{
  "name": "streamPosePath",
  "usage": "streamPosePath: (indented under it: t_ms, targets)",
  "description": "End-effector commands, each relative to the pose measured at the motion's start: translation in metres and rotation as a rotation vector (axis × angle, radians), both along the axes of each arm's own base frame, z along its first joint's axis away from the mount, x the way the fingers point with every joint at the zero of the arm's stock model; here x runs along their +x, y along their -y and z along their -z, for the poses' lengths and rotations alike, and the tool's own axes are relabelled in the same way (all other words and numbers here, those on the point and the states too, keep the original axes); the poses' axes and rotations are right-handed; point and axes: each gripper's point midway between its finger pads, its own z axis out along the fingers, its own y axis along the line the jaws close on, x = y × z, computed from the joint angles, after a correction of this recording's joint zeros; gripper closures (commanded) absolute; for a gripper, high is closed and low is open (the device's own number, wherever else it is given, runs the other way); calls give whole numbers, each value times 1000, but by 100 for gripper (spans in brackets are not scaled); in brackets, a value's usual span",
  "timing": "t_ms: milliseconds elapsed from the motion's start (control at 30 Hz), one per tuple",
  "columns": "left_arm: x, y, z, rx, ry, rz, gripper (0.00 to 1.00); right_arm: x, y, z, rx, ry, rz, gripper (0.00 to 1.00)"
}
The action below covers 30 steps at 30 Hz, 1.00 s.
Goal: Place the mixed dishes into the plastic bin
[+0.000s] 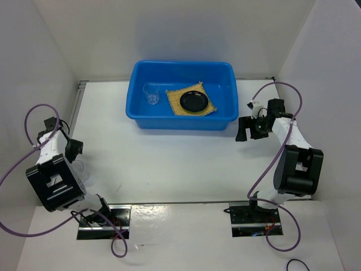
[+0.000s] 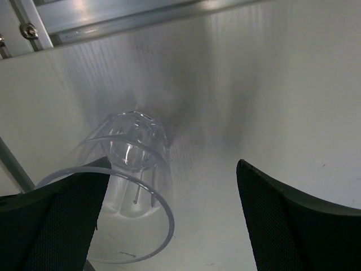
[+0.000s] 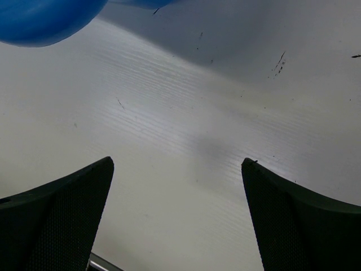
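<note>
The side of the cup's rim is already between my left gripper's open fingers, so the gripper will first stay nearly in place and close to grab it.
The blue plastic bin [image 1: 138, 110] stands at the back centre. Inside it are a clear glass cup [image 1: 151, 94], the tan woven mat [image 1: 176, 97] and the black dish [image 1: 194, 102] resting on the mat. A second clear glass cup [image 2: 127, 186] stands on the table at the far left [image 1: 79, 169]. My left gripper [image 2: 174, 164] is open astride its rim, with the left finger [image 2: 62, 220] inside the cup; in the top view the left gripper [image 1: 75, 152] is over the cup. My right gripper [image 1: 243, 133] is open and empty, right of the bin. The lime-green plate is out of view.
White walls enclose the table on three sides. A metal rail [image 2: 113, 17] runs along the left edge near my left gripper. The bin's blue corner [image 3: 45, 20] shows at the upper left of the right wrist view, above bare table between the right fingers [image 3: 293, 220].
</note>
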Motion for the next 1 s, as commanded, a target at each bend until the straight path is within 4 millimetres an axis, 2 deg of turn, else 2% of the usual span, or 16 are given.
streamPosePath:
  t_ms: [0,233,267,367,400,433,467,567,667,700,733,833,867,900,933,967]
  targets:
    - [16,1,4,-26,55,44,1,7,1,-11,4,29,-14,2]
    - [20,3,5,-31,84,61,1,6,2,-11,-4,28,-10,2]
    - [23,1,4,-24,94,61,11,6,2,-11,-4,28,-10,2]
    - [28,8,12,-66,107,98,53,6,2,-8,-2,19,-10,2]
    - [32,10,14,-81,117,124,87,6,2,-8,-2,19,-10,2]
    - [35,16,13,-110,134,150,100,6,2,-8,-2,19,-10,2]
    - [39,16,11,-115,141,177,100,6,2,-8,-2,19,-10,2]
    - [63,14,-28,-65,261,262,100,6,2,-8,-2,19,-10,2]
    - [118,45,-121,10,597,476,100,6,2,-8,-2,19,-10,2]
    - [128,58,-155,38,704,545,100,9,3,-8,-1,17,-10,2]
    - [148,84,-202,71,830,659,100,9,3,-5,1,8,-10,2]
    - [177,132,-256,75,946,844,100,9,3,-5,1,8,-10,2]
    - [193,171,-278,39,992,972,100,9,3,-5,1,8,-10,2]
    - [198,190,-280,36,979,1048,100,9,3,-5,1,8,-10,2]
    - [210,223,-268,12,938,1122,100,9,3,-5,1,8,-10,2]
    - [216,238,-268,19,925,1168,100,9,3,-5,1,8,-10,2]
